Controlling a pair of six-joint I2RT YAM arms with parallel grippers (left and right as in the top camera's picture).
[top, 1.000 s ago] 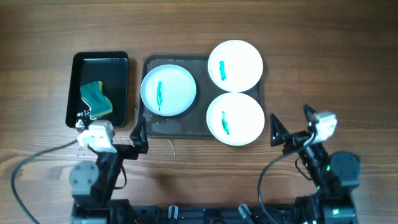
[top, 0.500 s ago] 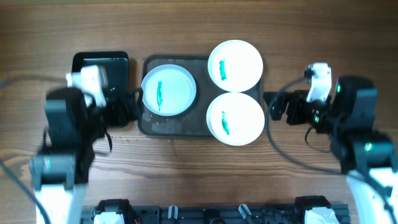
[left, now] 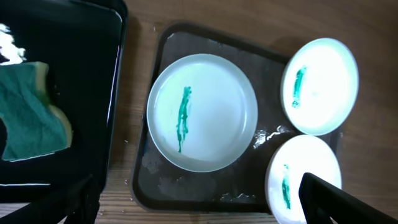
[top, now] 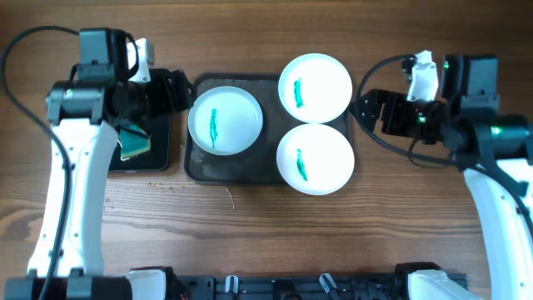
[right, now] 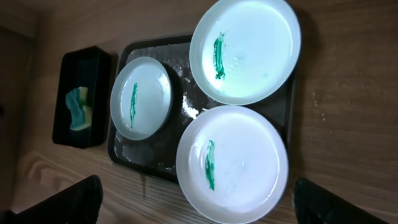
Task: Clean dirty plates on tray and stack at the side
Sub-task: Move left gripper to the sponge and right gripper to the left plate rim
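My right gripper will next move down and to the left in the overhead view, to the rim of the container-side plate that faces the other plates. The bare tray there leaves room for my fingers.
Three white plates, each with a teal-green smear, lie on the dark grey tray (top: 218, 167): one at left (top: 225, 120), one at back right (top: 315, 87), one at front right (top: 315, 158). My left gripper (top: 171, 92) is open and empty, above the gap between the black container and the tray's left edge. My right gripper (top: 371, 108) is open and empty, just right of the tray. The left wrist view shows the left plate (left: 202, 112) and the tray (left: 186, 186). The right wrist view shows all three plates, the nearest (right: 231, 163) between my fingers' line.
A glossy black container (top: 158, 150) stands left of the tray, partly under my left arm, with a green and yellow sponge (top: 133, 142) in it. It also shows in the left wrist view (left: 93, 93) with the sponge (left: 31, 112). Water drops lie on the wood in front.
Both arms have risen from the table's front edge and reached back to either side of the tray. The left arm now covers much of the container. The plates have not moved.
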